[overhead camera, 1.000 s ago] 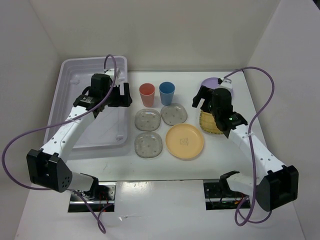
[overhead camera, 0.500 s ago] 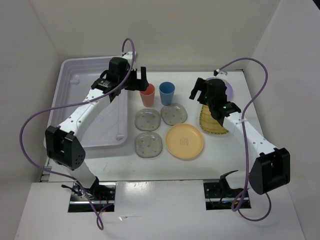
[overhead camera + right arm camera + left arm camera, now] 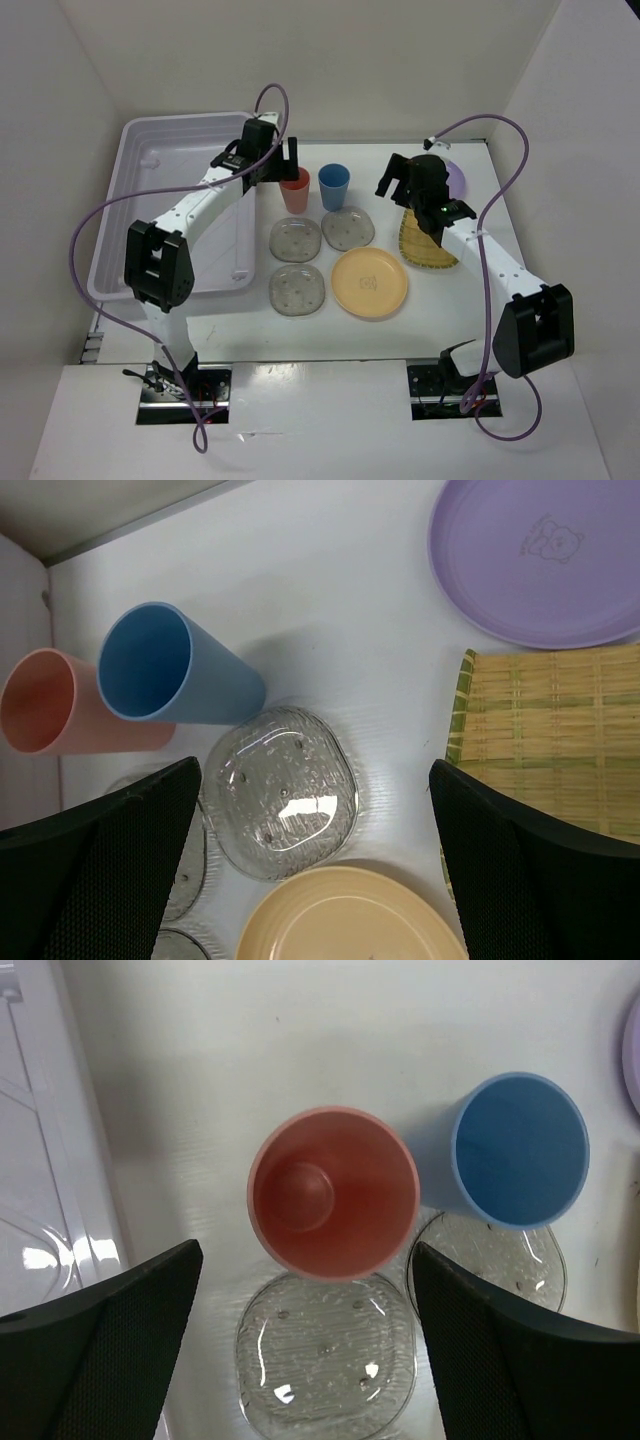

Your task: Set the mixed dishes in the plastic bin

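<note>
My left gripper should go down next and straddle the salmon cup's near rim toward the bin. That rim is below my left gripper, and the cup's opening has room for one finger.
The salmon cup (image 3: 294, 189) and blue cup (image 3: 334, 186) stand upright side by side. Three clear saucers (image 3: 296, 240) (image 3: 348, 228) (image 3: 297, 290) lie in front of them. Right of those are the orange-yellow plate (image 3: 369, 282), the woven plate (image 3: 425, 245) and the lavender bowl (image 3: 452, 178). The plastic bin (image 3: 160, 170) sits at the left. My left gripper (image 3: 280, 160) hovers open over the salmon cup (image 3: 333, 1192), its jaws wide on either side, touching nothing. My right gripper (image 3: 400, 185) hangs open above a saucer (image 3: 280, 805), between the blue cup (image 3: 160, 675) and the woven plate (image 3: 545, 740).
White walls close in the table at the back and on both sides. The bin's rim (image 3: 40, 1210) runs just left of the salmon cup. Purple cables loop above both arms.
My left arm has swung right, from over the bin to above the salmon cup. My right gripper has shifted a little back and left, off the woven plate.
</note>
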Controlling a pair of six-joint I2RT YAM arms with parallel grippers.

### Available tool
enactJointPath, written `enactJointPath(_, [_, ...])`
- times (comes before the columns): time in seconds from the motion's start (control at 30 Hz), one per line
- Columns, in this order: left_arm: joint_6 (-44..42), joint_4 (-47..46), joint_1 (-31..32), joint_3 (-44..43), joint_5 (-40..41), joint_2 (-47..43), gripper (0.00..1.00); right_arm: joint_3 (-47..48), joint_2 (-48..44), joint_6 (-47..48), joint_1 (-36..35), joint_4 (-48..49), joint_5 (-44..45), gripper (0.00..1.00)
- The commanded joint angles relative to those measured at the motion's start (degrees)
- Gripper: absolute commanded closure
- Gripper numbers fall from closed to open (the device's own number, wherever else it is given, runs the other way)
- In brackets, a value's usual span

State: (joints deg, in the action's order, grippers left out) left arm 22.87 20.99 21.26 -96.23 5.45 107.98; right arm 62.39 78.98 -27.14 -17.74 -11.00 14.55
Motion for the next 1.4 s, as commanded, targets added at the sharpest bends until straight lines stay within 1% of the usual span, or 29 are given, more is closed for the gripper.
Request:
enactJointPath(0.0, [0.0, -0.8, 0.3, -4.1, 2.4, 1.4, 0.09, 2.8, -0.1, -0.4, 0.3, 2.0, 1.1, 0.01])
enactJointPath(0.07, [0.0, -0.2, 0.3, -4.8, 4.1, 2.3, 0.09, 2.8, -0.1, -0.4, 0.3, 2.0, 1.6, 0.01])
enactJointPath(0.27, [-0.6, 1.6, 0.8, -7.4, 4.7, 5.0, 0.11, 2.8, -0.1, -0.4, 0.3, 1.5, 2.9, 0.01])
enactJointPath(0.53, [-1.2, 2.1, 0.8, -7.4, 5.2, 6.0, 0.12, 2.3, -0.1, -0.4, 0.3, 1.5, 3.5, 0.01])
enactJointPath(0.63, [-1.7, 2.1, 0.8, -6.9, 5.7, 6.5, 0.15, 2.3, -0.1, -0.4, 0.3, 1.5, 3.5, 0.01])
enactJointPath(0.93, [-2.2, 2.1, 0.8, -7.9, 8.1, 9.4, 0.15, 1.8, -1.7, -0.9, 0.3, 1.0, 4.0, 0.01])
enactJointPath(1.07, [-2.2, 2.1, 0.8, -7.9, 8.1, 10.0, 0.21, 1.2, -2.3, -0.9, 0.3, 1.0, 4.5, 0.01])
enactJointPath(1.13, [-2.2, 2.1, 0.8, -8.4, 8.7, 10.5, 0.27, 1.2, -2.3, -0.9, 0.3, 1.0, 4.5, 0.01])
enactJointPath(1.2, [-2.7, 2.1, 0.8, -8.5, 8.7, 10.5, 0.29, 1.2, -2.3, -0.9, 0.3, 0.5, 4.5, 0.01])
enactJointPath(1.33, [-3.3, 2.1, 0.8, -8.5, 9.2, 10.5, 0.36, 0.0, -4.0, -1.4, 0.3, 0.5, 5.1, 0.01])
enactJointPath(1.37, [-3.3, 2.1, 0.8, -8.5, 9.2, 11.0, 0.41, 0.0, -4.5, -1.4, 0.3, 0.5, 5.1, 0.01])
